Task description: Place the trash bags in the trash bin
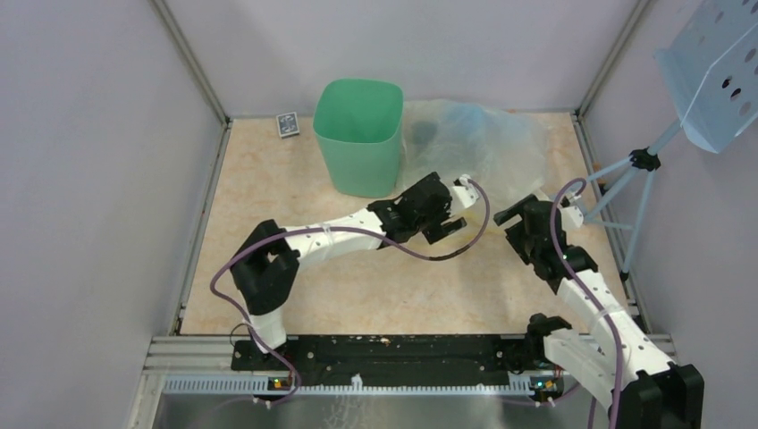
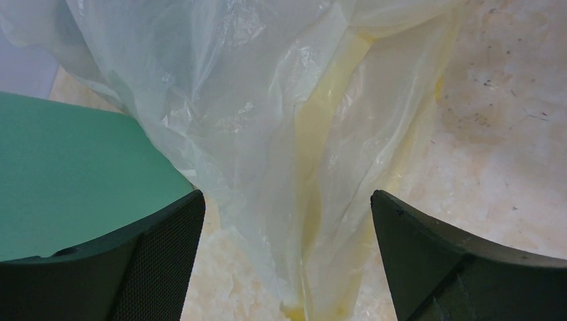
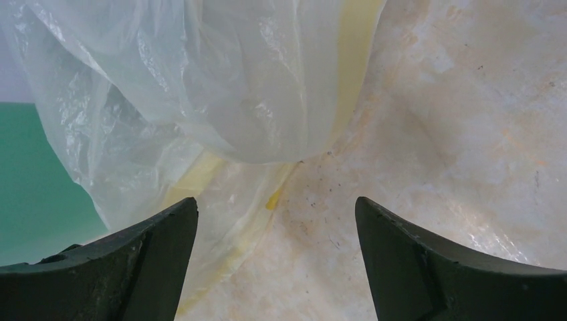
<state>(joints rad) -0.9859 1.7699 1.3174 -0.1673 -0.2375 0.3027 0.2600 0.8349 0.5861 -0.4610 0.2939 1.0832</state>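
The yellow-edged fold of clear plastic bag is below my left gripper, lined up between its open fingers, so my left gripper will next move down onto the fold and close.
The mint-green trash bin stands upright at the back of the table; its side shows at the left of the left wrist view and the right wrist view. No black trash bag is in view. A clear and yellowish translucent plastic bag lies crumpled right of the bin. My left gripper is open, with the bag's near folds lying between its fingers. My right gripper is open and empty over bare table at the bag's edge.
A small dark patterned box lies at the back, left of the bin. A pale blue perforated panel on a tripod stand rises at the right. Walls enclose the table on three sides.
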